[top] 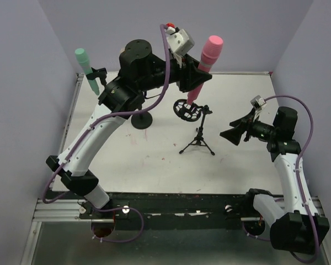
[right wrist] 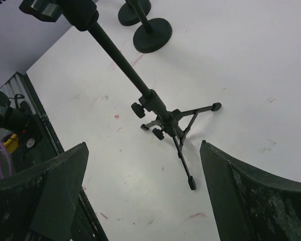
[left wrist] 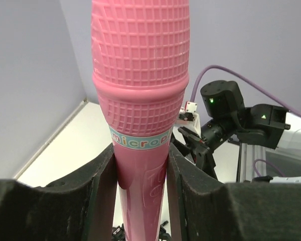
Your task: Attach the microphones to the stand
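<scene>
My left gripper lowers next, slides the pink microphone's tapered end into the black ring mount (top: 187,109) and releases the microphone's handle, since the mount lies below my gripper.
My left gripper (top: 197,78) is shut on the pink microphone (top: 208,55) and holds it head up, tilted. Its tapered end points down at the black ring mount (top: 187,109) on top of the tripod stand (top: 197,141). In the left wrist view the pink microphone (left wrist: 140,100) sits between both fingers (left wrist: 103,186). The mint green microphone (top: 85,67) stands in a clip (top: 99,73) at the far left. The peach microphone is out of view. My right gripper (top: 234,134) is open and empty, just right of the tripod stand (right wrist: 165,118).
A round black stand base (top: 142,120) sits on the white table (top: 237,171) left of the tripod. The right wrist view shows two round bases (right wrist: 152,35). Purple walls close in the back and sides. A black rail (top: 171,201) runs along the near edge.
</scene>
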